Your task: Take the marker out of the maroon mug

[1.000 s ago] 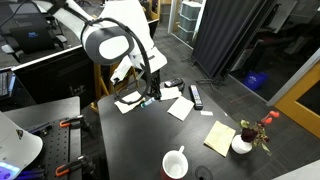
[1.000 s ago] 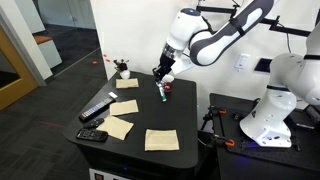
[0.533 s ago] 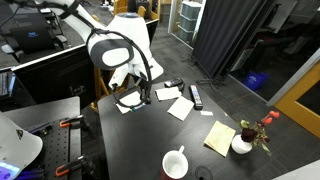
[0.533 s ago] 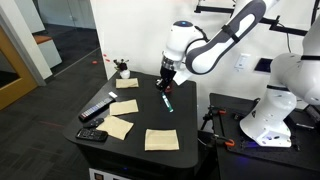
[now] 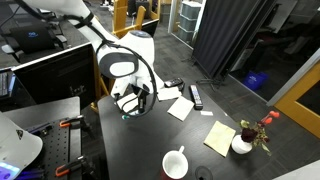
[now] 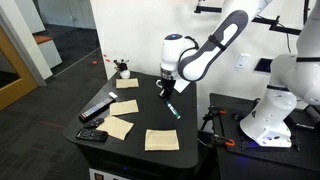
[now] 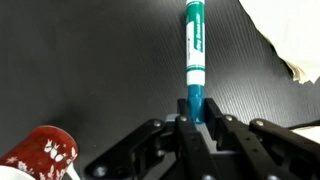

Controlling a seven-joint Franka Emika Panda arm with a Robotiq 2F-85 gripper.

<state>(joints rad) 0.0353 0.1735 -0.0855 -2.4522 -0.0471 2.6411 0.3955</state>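
I should next lower my gripper straight down toward the bare tabletop under the teal marker and let go of its tail end, because that spot is clear of the mug [image 5: 175, 162].
My gripper [image 7: 193, 118] is shut on the tail end of the teal marker [image 7: 195, 45]. The marker sticks out ahead of the fingers over the black table [image 7: 90, 60]. In both exterior views the gripper [image 5: 135, 101] [image 6: 165, 92] hangs low over the table with the marker [image 5: 127, 113] [image 6: 172, 107] tilted downward below it. I cannot tell whether the tip touches the table. The maroon mug [image 5: 175, 162], white inside, stands empty near the table's front edge, well apart from the gripper.
Several beige paper squares [image 6: 161, 139] lie on the table, one at the wrist view's right edge [image 7: 290, 40]. A black remote-like bar [image 5: 196, 96] and a small white flower pot [image 5: 243, 143] stand off to the side. A red, white-flecked object [image 7: 42, 155] sits beside the gripper.
The arm has carried the marker across the table and lower, left and nearer in one exterior view. The gripper has stayed shut on the marker.
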